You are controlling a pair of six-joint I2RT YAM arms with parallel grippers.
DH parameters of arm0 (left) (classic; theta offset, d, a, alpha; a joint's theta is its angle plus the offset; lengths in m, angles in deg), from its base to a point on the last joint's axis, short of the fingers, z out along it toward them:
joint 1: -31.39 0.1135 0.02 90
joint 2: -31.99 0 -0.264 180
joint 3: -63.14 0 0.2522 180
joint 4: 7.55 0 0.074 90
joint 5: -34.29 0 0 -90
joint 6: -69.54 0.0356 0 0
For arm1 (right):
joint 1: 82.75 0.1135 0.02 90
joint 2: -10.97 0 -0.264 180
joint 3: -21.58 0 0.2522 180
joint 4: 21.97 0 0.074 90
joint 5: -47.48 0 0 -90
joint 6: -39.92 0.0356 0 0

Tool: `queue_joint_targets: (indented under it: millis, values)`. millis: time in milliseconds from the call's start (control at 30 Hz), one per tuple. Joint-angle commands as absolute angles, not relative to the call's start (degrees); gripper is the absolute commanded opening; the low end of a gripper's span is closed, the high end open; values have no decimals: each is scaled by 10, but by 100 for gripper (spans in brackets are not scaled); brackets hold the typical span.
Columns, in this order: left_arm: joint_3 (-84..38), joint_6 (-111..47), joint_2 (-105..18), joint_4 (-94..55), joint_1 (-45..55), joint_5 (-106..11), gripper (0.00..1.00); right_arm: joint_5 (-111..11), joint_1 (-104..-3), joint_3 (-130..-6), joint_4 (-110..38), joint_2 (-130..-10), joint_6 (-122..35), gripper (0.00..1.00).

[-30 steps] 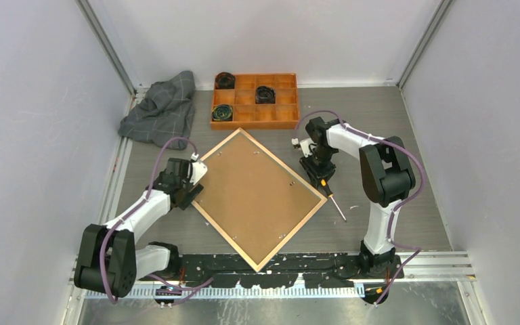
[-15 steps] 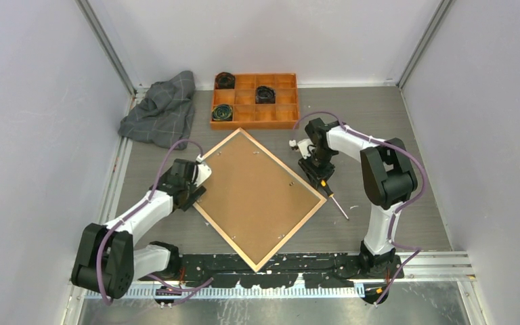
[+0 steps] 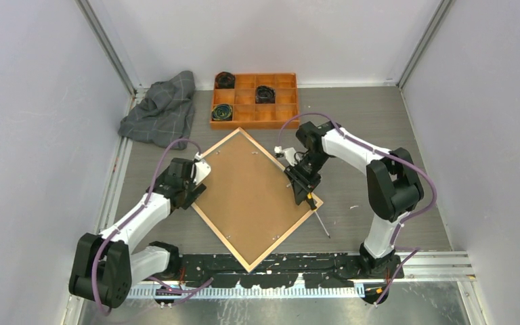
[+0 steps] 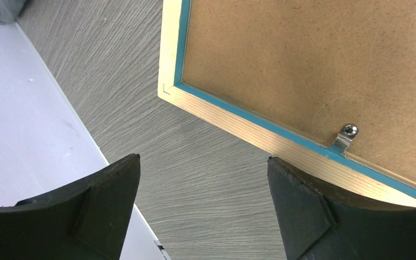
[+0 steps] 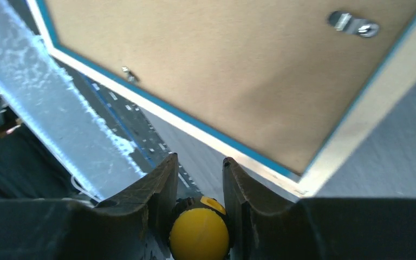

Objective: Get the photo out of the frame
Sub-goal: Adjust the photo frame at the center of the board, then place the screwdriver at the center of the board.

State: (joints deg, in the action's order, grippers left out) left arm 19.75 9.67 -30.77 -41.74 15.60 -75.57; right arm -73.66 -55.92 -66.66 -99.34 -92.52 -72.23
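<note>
My right gripper is at the frame's corner and should move outward off it. It should then go down and let go of the screwdriver [image 5: 199, 233] on the tabletop beside the frame's rim, because that spot is bare.
The frame [image 3: 221, 237] lies face down on the table, turned like a diamond, with its wood-coloured rim [image 4: 238, 130] and blue inner edge up. The brown backing board [image 3: 250, 196] covers it, held by small metal clips [image 4: 346, 135]. The photo is hidden under the board. My left gripper [image 3: 187, 195] stands open at the frame's left corner, its jaws [image 4: 203, 158] over bare table with the right finger by the rim. My right gripper [image 3: 305, 184] is shut on a yellow-and-black screwdriver [image 5: 199, 233] beside the frame's right corner [image 5: 357, 114], the shaft [image 3: 319, 222] pointing toward the near edge.
An orange compartment tray [image 3: 254, 124] with black round parts stands at the back. A crumpled grey cloth [image 3: 162, 108] lies at the back left. White walls close in both sides, and a black rail [image 3: 277, 261] runs along the near edge.
My right gripper has carried the screwdriver left and nearer, up to the frame's right corner. The frame has shifted slightly. The left gripper stays at the left corner, opened a touch wider.
</note>
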Motion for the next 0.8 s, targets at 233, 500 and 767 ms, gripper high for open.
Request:
queue_joint_targets:
  millis: [233,500,767]
  values:
    - [114,59,-275,-497,169,-643,91,-709,-581,-671,-967,-877,-684,1]
    - [80,44,-222,-580,169,-578,98,-552,-641,-711,-942,-902,-696,1]
    - [83,21,-236,-582,169,-584,99,-480,-651,-740,-884,-991,-662,11]
